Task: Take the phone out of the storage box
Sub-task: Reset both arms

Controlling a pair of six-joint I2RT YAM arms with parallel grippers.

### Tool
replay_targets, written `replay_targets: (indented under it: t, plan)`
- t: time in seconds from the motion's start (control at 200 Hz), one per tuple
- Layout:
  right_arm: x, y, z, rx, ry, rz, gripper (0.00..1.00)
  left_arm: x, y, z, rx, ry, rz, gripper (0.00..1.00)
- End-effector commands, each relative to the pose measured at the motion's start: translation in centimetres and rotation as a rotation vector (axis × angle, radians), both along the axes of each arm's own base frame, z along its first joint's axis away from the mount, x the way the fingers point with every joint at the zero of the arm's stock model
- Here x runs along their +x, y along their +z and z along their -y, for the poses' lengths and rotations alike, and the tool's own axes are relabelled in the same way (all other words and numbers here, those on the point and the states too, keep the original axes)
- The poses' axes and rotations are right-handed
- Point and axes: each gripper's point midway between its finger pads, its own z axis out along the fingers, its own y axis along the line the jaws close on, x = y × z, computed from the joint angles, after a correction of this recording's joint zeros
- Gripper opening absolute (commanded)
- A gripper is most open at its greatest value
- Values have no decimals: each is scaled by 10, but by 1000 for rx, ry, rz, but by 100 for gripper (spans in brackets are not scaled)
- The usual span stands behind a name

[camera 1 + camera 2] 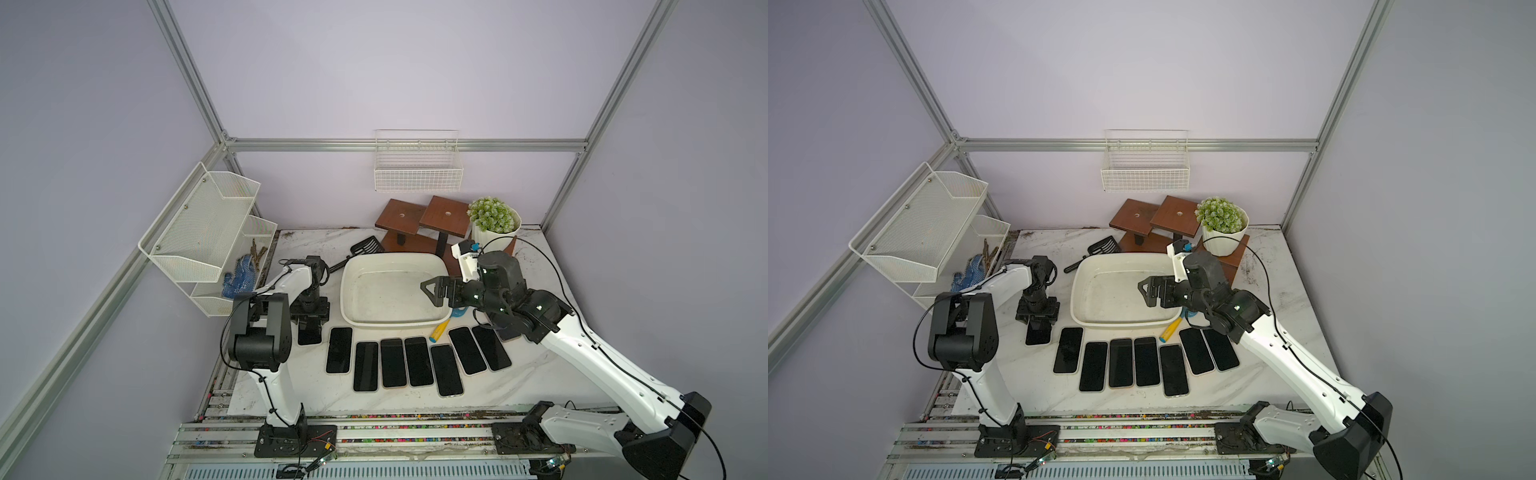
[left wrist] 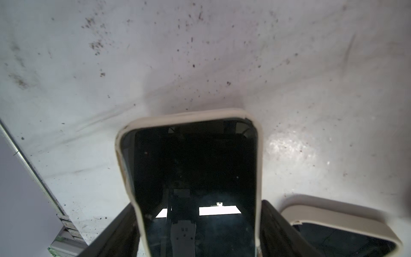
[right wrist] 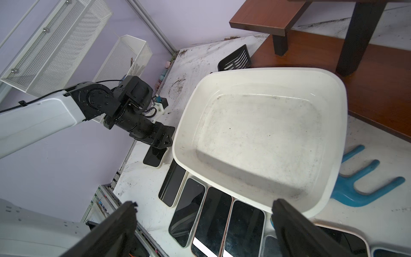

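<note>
The left gripper will next bring the black phone down onto bare tabletop (image 1: 310, 339) beside the row's end phone, a free spot below the gripper, and release the black phone's sides.
The storage box (image 1: 395, 257) (image 1: 1121, 259) (image 3: 266, 71), a shallow white tub, stands mid-table and holds no phone. My left gripper (image 1: 309, 328) (image 1: 1038, 322) (image 2: 198, 203) points down at the table left of the box. It is shut on the sides of a black phone (image 2: 193, 166) (image 1: 309, 337) in a cream case, at the left end of a row. Several more phones (image 1: 392, 361) (image 1: 1121, 361) lie face up in front of the box. My right gripper (image 1: 432, 291) (image 1: 1148, 293) (image 3: 203, 204) hangs open over the box's near right part, nothing between its fingers.
A yellow-handled tool (image 1: 439, 330) with a blue rake head (image 3: 364, 184) lies by the box's near right corner. Behind the box are a black scoop (image 1: 368, 245), a wooden stand (image 1: 424, 220) and a potted plant (image 1: 494, 220). A mesh rack (image 1: 208, 232) stands left; a wire basket (image 1: 417, 166) hangs on the back wall.
</note>
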Motion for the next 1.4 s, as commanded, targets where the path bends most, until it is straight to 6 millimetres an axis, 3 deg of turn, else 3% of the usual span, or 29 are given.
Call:
replay_targets:
  t: [0.0, 0.135, 0.36, 0.645, 0.85, 1.105, 1.395]
  plan:
    - [-6, -10, 14, -52, -32, -1, 100, 4, -2, -2, 6, -12, 16, 67]
    - [-12, -9, 23, -55, -55, 3, 100, 0, -10, 1, -9, -3, 7, 69]
    - [-17, -9, 35, -69, -88, 8, 100, -12, -28, 8, -52, 17, -41, 82]
    - [-19, -3, 42, -61, -114, 19, 100, -13, -21, 22, -140, 40, -21, 97]
    - [-20, 6, 47, -59, -133, 44, 100, -7, 8, 35, -219, 95, 59, 100]
    - [-14, 20, 61, -83, -179, 99, 100, 1, 70, 43, -275, 130, 222, 100]
    - [27, 19, 96, -191, -296, 109, 100, 0, 137, 35, -266, 149, 491, 100]
